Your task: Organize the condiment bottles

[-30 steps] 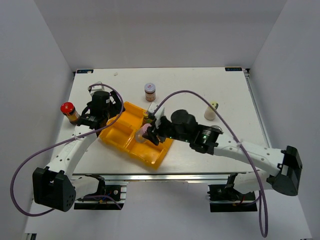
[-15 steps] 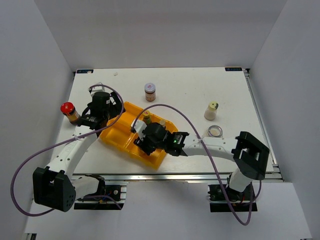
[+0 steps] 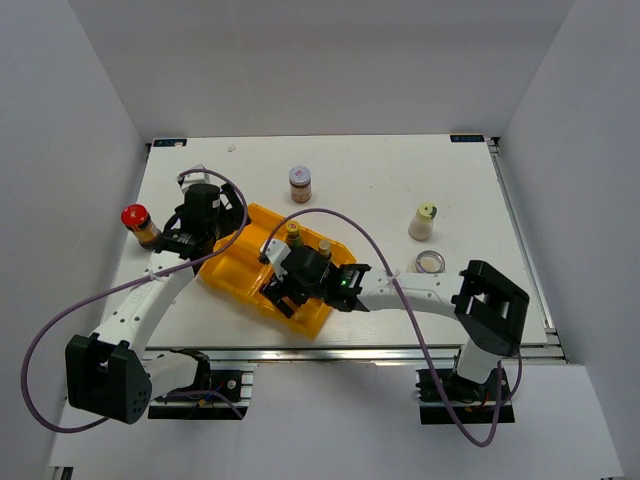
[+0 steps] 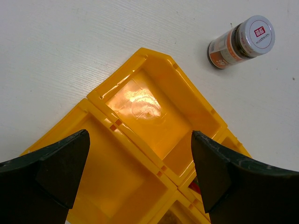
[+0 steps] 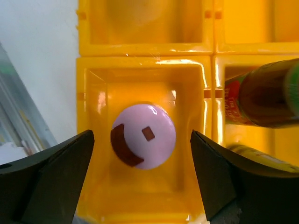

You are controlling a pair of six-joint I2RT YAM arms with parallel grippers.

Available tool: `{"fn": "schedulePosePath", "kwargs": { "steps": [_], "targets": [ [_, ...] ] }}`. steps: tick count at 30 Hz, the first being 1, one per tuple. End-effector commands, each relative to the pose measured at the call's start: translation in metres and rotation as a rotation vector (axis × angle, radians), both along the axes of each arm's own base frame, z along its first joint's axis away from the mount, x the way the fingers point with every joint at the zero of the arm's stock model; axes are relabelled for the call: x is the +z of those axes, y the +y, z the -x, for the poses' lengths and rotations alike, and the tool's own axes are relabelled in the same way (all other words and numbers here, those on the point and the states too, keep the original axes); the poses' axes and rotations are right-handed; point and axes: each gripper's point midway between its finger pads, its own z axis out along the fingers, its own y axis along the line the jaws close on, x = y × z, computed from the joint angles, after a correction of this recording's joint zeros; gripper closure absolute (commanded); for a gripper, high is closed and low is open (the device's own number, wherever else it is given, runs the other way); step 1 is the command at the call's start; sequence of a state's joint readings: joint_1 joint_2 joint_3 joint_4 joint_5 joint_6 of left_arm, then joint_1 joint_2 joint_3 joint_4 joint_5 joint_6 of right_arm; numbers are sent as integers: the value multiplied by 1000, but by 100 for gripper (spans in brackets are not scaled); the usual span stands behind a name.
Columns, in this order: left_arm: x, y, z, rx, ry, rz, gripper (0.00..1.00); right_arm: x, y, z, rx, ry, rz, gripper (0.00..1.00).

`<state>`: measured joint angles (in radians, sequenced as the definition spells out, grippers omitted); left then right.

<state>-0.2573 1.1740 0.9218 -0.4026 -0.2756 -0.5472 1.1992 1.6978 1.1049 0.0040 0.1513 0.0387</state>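
Note:
The right gripper moves up, outward to the right in the top view, then down onto the pale-green cap (image 3: 427, 211) next, because its bottle stands outside the tray (image 3: 232, 268).
A pink-capped bottle (image 5: 148, 126) stands upright in a near compartment of the yellow tray (image 3: 232, 268). My right gripper (image 5: 141, 134) hangs open right above it, a finger on either side, neither touching. Two more bottles (image 3: 293, 235) (image 3: 324, 247) stand in the tray's far compartments; one dark bottle (image 5: 261, 93) shows beside the pink cap. My left gripper (image 4: 140, 133) is open over the tray's empty left compartments. Outside the tray stand a red-capped bottle (image 3: 137, 222), a silver-capped jar (image 3: 300, 183) (image 4: 240, 42), a pale-green-capped bottle (image 3: 423, 221) and a clear glass jar (image 3: 431, 263).
The tray (image 4: 154, 107) lies at an angle left of the table's middle, its near corner close to the front edge (image 3: 330, 350). Purple cables loop from both arms over the table. White walls close in the left, right and back.
My right gripper has swung left, come down over the near compartment and opened, letting go of the pink-capped bottle there. The left arm has not moved.

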Motion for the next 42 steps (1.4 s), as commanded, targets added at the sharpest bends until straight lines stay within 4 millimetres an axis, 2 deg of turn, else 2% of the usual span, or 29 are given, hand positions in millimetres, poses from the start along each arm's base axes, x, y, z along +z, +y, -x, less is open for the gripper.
{"fn": "schedulePosePath", "kwargs": {
  "steps": [1, 2, 4, 5, 7, 8, 10, 11, 12, 13, 14, 15, 17, 20, 21, 22, 23, 24, 25, 26, 27, 28, 34, 39, 42],
  "targets": [
    [10, 1, 1, 0, -38, 13, 2, 66, 6, 1, -3, -43, -154, 11],
    [11, 1, 0, 0, -39, 14, 2, 86, 1, 2, -4, -60, -196, 11],
    [12, 1, 0, 1, -41, 13, 2, 100, -6, 10, 31, -67, -232, 11],
    [12, 1, -1, 0, -39, 12, 2, 123, -12, 16, 50, -83, -286, 11],
    [13, -1, -2, -5, -46, 18, 2, 140, -21, 17, 54, -101, -332, 11],
    [14, -2, -3, -10, -45, 22, 2, 162, -30, 19, 51, -125, -386, 11],
    [13, -4, -4, -17, -41, 25, 2, 174, -49, 3, -5, -145, -430, 11],
    [13, -3, -4, -16, -41, 24, 2, 189, -63, -3, -45, -153, -473, 11],
    [13, -3, -4, -12, -38, 21, 2, 194, -83, -30, -140, -168, -483, 11],
    [13, -2, -4, -11, -40, 18, 2, 189, -102, -48, -228, -166, -473, 11],
    [13, -3, -5, -11, -40, 18, 2, 193, -136, -80, -357, -179, -480, 11],
    [12, -2, -5, -10, -39, 16, 2, 190, -153, -94, -440, -159, -486, 11],
    [10, -4, -5, -15, -34, 17, 2, 170, -213, -136, -713, -176, -413, 11],
    [6, -5, -6, -24, -23, 22, 2, 139, -260, -163, -924, -112, -334, 11],
    [5, -6, -7, -29, -22, 23, 2, 132, -286, -176, -1012, -99, -321, 11],
    [4, -6, -7, -27, -20, 21, 2, 125, -301, -183, -1080, -83, -313, 11],
    [3, -6, -7, -28, -15, 19, 2, 109, -323, -193, -1155, -66, -268, 11],
    [1, -6, -7, -29, -11, 16, 2, 105, -333, -199, -1189, -61, -251, 11],
    [1, -6, -7, -32, -9, 12, 2, 88, -339, -206, -1215, -38, -205, 11],
    [-1, -6, -7, -32, -2, 10, 2, 83, -350, -211, -1239, -33, -185, 11],
    [-3, -6, -7, -31, 1, 8, 2, 79, -353, -217, -1246, -30, -171, 11],
    [-3, -5, -7, -28, 2, 7, 2, 65, -352, -222, -1240, -4, -145, 11],
    [-7, -4, -8, -25, 11, 0, 2, 41, -355, -243, -1234, 30, -86, 11],
    [-10, -5, -10, -25, 20, -1, 2, 26, -357, -256, -1245, 32, -68, 11],
    [-10, -5, -10, -26, 20, 0, 2, 22, -361, -261, -1272, 27, -51, 17]
  ]
}}
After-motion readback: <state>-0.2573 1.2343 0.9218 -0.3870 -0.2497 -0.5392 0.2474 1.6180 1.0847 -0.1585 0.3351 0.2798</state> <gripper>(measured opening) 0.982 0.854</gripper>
